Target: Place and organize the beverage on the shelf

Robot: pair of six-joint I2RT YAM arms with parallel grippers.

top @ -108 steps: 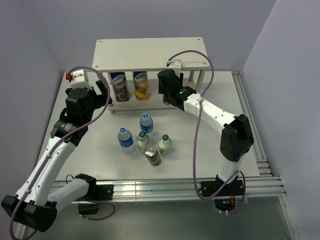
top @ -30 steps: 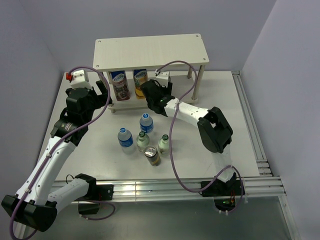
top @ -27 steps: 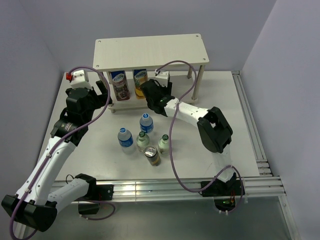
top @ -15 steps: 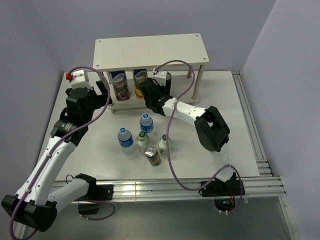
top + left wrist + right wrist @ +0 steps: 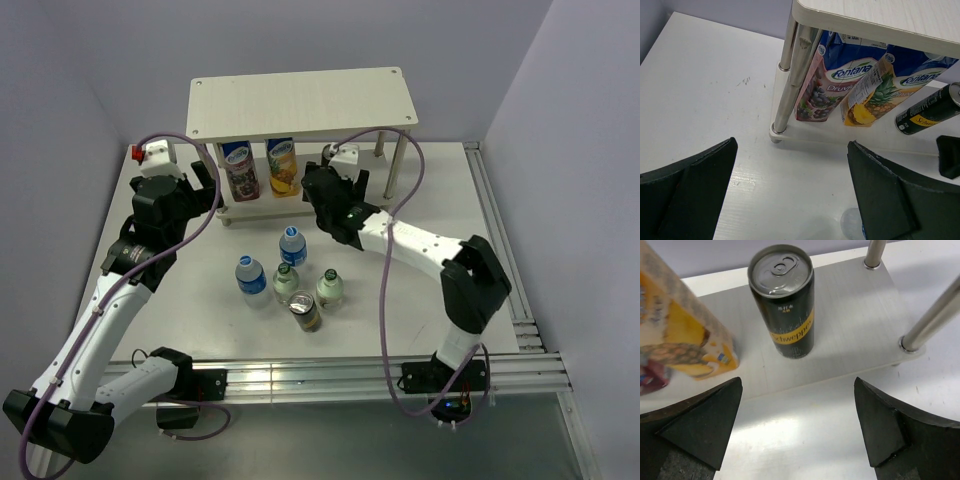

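I should next pull my right gripper back toward the base and close it around the sides of the second dark can (image 5: pixel 305 312), because the first can is standing on the shelf.
The shelf (image 5: pixel 300 100) stands at the back of the table. One dark can (image 5: pixel 785 300) stands upright on its lower board (image 5: pixel 850 315), to the right of the yellow carton; the same can (image 5: pixel 930 116) shows in the left wrist view. My right gripper (image 5: pixel 798 381) is open just in front of the can and apart from it, and it (image 5: pixel 316 182) hangs at the shelf's front edge. On the table stand two plastic bottles (image 5: pixel 292 243) (image 5: pixel 250 277), two glass bottles (image 5: pixel 286 282) (image 5: pixel 330 288) and a second dark can (image 5: pixel 306 311). My left gripper (image 5: pixel 792 142) is open and empty by the shelf's left post.
Two tall printed cartons (image 5: pixel 240 172) (image 5: pixel 282 168) fill the left part of the lower board. Thin metal posts (image 5: pixel 932 320) (image 5: pixel 790 85) stand at the shelf's corners. A raised rail (image 5: pixel 500 250) runs along the table's right edge.
My right gripper has opened and let go of the dark can, which now stands on the lower board, and has drawn back a little. The left arm has not moved.
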